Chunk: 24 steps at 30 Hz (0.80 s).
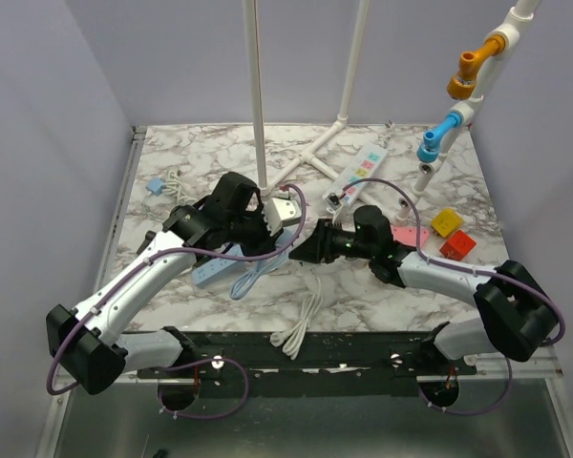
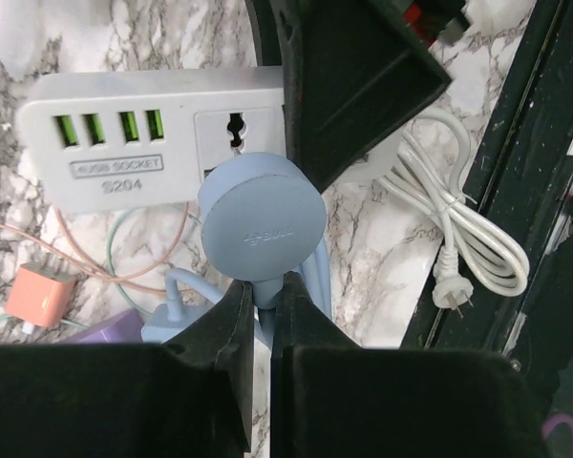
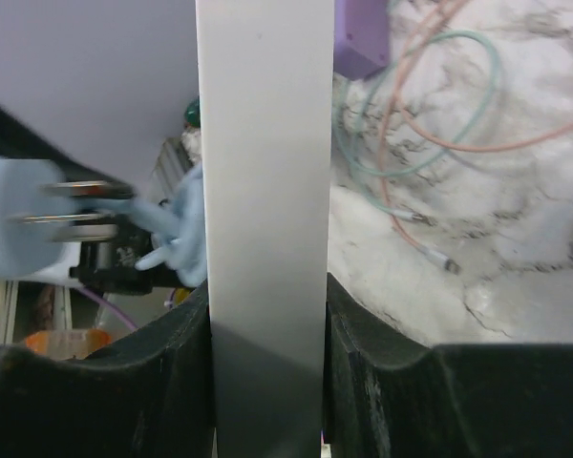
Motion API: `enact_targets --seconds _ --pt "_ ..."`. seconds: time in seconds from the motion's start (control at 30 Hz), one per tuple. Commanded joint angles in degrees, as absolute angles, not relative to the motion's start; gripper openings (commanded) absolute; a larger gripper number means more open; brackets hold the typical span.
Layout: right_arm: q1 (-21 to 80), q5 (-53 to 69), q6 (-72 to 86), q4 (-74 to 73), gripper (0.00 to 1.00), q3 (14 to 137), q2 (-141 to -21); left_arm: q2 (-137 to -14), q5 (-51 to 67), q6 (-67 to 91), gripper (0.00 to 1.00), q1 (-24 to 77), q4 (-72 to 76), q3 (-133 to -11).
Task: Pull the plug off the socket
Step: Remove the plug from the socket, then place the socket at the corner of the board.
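Observation:
The purple block (image 2: pixel 120 325) is below my left gripper, left in the wrist view, so I will move down toward it next and release the plug.
My left gripper (image 2: pixel 263 294) is shut on the neck of a round pale-blue plug (image 2: pixel 263 218), seen from behind in the left wrist view. My right gripper (image 3: pixel 265 320) is shut on a grey socket block (image 3: pixel 263 172), edge-on between its fingers. The block's face with green USB ports (image 2: pixel 124 143) shows in the left wrist view. In the right wrist view the plug (image 3: pixel 24 218) sits left of the block with its metal prongs bare and apart from it. In the top view both grippers, left (image 1: pixel 270 221) and right (image 1: pixel 301 246), meet at the table's middle around the block (image 1: pixel 285 212).
A blue power strip (image 1: pixel 215 272) and blue cable lie under the left gripper. A coiled white cable (image 1: pixel 301 324) lies at the front edge. A white power strip (image 1: pixel 355 175), pipe stand (image 1: pixel 258 95), red (image 1: pixel 456 245) and yellow (image 1: pixel 446 221) blocks sit behind and right. An orange charger (image 2: pixel 38 294) lies nearby.

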<state>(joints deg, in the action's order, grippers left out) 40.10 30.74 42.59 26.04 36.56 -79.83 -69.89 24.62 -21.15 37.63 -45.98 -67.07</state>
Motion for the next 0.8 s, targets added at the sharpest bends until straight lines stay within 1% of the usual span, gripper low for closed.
enact_targets --seconds 0.0,0.1,0.17,0.3,0.33,0.37,0.4,0.47,0.53,0.57,0.7,0.77 --pt "40.60 22.62 43.77 19.96 0.01 35.15 -81.32 -65.08 24.75 -21.20 0.00 37.82 -41.69 -68.06" --pt "40.56 20.98 43.49 18.12 0.01 35.98 -83.28 -63.95 24.06 -22.20 0.00 37.85 -43.07 -68.38" --pt "40.61 17.61 42.76 15.82 0.01 36.92 -83.80 -63.34 23.48 -22.97 0.00 37.63 -43.56 -67.61" --pt "40.56 8.51 37.93 5.46 0.03 41.35 -85.52 -62.32 24.03 -22.54 0.00 35.40 -43.93 -65.17" --pt "40.58 5.86 36.57 2.86 0.07 42.33 -86.04 -62.51 24.23 -22.23 0.00 34.37 -43.90 -64.85" --pt "40.60 4.03 35.45 1.44 0.19 43.06 -86.50 -63.01 24.07 -21.72 0.00 32.75 -43.67 -64.32" --pt "40.54 3.48 34.22 0.37 0.33 43.59 -86.90 -63.81 23.35 -21.21 0.00 31.44 -43.10 -63.85" --pt "40.60 3.26 32.13 0.09 0.52 45.04 -87.59 -66.78 20.95 -20.22 0.00 27.54 -42.52 -63.84" --pt "40.58 2.76 30.62 -1.99 0.63 47.45 -88.34 -70.82 19.84 -18.90 0.00 23.28 -42.62 -64.80" --pt "40.60 2.30 29.94 -2.75 0.67 49.28 -88.85 -72.88 19.78 -18.61 0.00 21.26 -42.71 -65.31" --pt "40.56 0.70 26.87 -6.59 0.79 56.97 -91.01 -77.39 16.86 -19.22 0.00 16.36 -41.30 -65.28" --pt "40.60 -1.61 25.11 -8.81 0.82 60.39 -91.58 -78.31 15.44 -19.44 0.00 15.12 -39.66 -64.52"
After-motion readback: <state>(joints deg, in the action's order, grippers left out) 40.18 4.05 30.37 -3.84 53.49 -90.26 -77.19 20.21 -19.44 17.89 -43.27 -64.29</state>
